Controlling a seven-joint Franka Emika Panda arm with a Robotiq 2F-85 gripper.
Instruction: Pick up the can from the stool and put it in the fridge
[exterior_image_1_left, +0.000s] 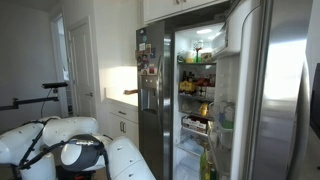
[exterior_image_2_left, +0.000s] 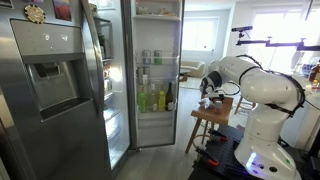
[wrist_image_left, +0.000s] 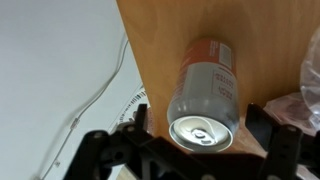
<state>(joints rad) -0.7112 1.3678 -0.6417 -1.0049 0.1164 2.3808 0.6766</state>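
Note:
I should lower my gripper around the can and close it, because the silver top of the can shows between my open fingers with a gap on both sides.
The can (wrist_image_left: 205, 85), reddish-orange with pale marks and a silver top, stands upright on the wooden stool (wrist_image_left: 160, 40). In the wrist view my gripper (wrist_image_left: 200, 118) is open, one black finger on each side of the can, with a small gap on both sides. In an exterior view the gripper (exterior_image_2_left: 208, 97) hangs over the stool (exterior_image_2_left: 210, 122) with the can visible just below it. The stainless-steel fridge (exterior_image_2_left: 55, 90) stands with one door open, showing lit shelves of bottles (exterior_image_2_left: 155, 92). It also shows in an exterior view (exterior_image_1_left: 152, 90), with papers on its closed door.
A crumpled clear wrapper (wrist_image_left: 305, 100) lies on the stool right of the can. A cable (wrist_image_left: 95, 95) runs over the pale floor beside the stool. The open fridge door (exterior_image_1_left: 275, 90) stands out into the room. White cabinets (exterior_image_1_left: 120, 110) flank the fridge.

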